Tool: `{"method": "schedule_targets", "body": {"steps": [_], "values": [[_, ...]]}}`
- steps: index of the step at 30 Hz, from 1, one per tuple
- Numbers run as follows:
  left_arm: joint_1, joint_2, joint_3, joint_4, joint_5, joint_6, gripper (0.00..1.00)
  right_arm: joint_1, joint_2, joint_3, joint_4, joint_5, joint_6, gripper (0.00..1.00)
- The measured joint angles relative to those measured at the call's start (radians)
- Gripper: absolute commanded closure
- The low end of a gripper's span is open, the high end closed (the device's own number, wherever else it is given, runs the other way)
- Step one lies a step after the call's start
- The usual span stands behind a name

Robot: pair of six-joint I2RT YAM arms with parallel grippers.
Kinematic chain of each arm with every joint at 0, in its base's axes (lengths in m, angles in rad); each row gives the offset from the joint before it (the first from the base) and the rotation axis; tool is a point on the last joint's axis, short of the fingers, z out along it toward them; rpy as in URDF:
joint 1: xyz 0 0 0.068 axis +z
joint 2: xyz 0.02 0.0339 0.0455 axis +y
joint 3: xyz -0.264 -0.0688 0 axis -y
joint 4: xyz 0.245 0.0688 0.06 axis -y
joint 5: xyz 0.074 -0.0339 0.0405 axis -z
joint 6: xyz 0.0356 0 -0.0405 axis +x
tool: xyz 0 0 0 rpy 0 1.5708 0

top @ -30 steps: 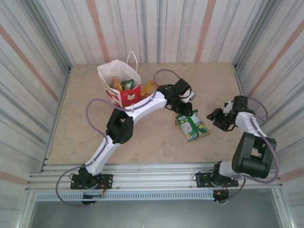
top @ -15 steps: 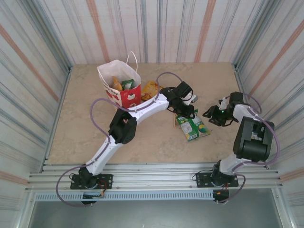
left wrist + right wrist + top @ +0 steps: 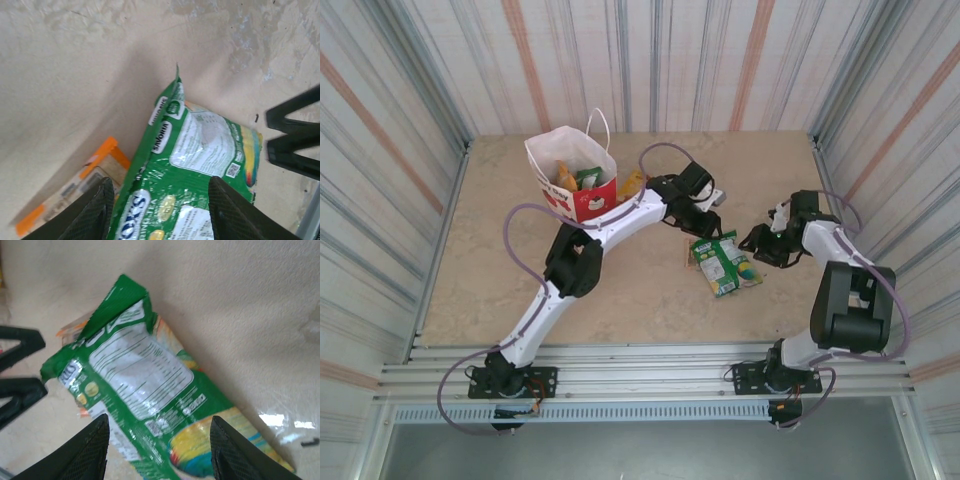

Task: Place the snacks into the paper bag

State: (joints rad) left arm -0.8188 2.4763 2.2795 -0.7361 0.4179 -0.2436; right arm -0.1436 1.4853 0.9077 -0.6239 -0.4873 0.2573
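Observation:
My left gripper should move down next onto the green packet's edge beside the orange packet and close on it.
The paper bag [image 3: 582, 203], white above and red below, stands upright at the back left with snacks [image 3: 574, 178] showing in its mouth. A green snack packet [image 3: 724, 264] lies flat on the table mid-right. In the left wrist view this green packet [image 3: 200, 160] overlaps an orange packet [image 3: 75, 195]. My left gripper [image 3: 704, 212] hovers at its far end, open [image 3: 160, 215], fingers either side of the packet. My right gripper [image 3: 758, 243] is open [image 3: 162, 455] over the same green packet [image 3: 145, 385] from the right.
An orange packet [image 3: 632, 183] lies just right of the bag. Corrugated walls close in the table [image 3: 500, 270] on three sides. The two grippers face each other closely across the green packet; the right one's fingers [image 3: 295, 135] appear in the left wrist view.
My left gripper's jaws have spread wider and it has drawn back slightly toward the bag. My right gripper has moved left, closer to the green packet.

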Motion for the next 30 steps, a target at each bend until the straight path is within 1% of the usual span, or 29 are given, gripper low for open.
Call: {"method": "schedule_targets", "body": {"steps": [4, 6, 10, 14, 23, 30], "values": [[0.010, 0.006, 0.007, -0.001, 0.013, 0.045, 0.45, 0.024, -0.064, 0.000, -0.030, 0.023, 0.003, 0.50], [0.010, 0.018, 0.015, 0.001, 0.032, 0.063, 0.46, 0.043, -0.083, -0.006, -0.034, 0.024, 0.013, 0.56], [0.010, 0.046, 0.016, 0.002, 0.072, 0.077, 0.46, 0.073, -0.098, -0.051, -0.032, 0.024, 0.052, 0.60], [0.010, 0.075, 0.016, 0.004, 0.096, 0.084, 0.47, 0.080, -0.098, -0.102, -0.026, 0.029, 0.096, 0.66], [0.010, 0.098, 0.023, 0.013, 0.148, 0.088, 0.51, 0.098, -0.021, -0.116, 0.030, 0.040, 0.139, 0.79], [0.010, 0.113, 0.037, 0.025, 0.184, 0.091, 0.55, 0.101, 0.032, -0.123, 0.073, 0.045, 0.154, 0.83]]}}
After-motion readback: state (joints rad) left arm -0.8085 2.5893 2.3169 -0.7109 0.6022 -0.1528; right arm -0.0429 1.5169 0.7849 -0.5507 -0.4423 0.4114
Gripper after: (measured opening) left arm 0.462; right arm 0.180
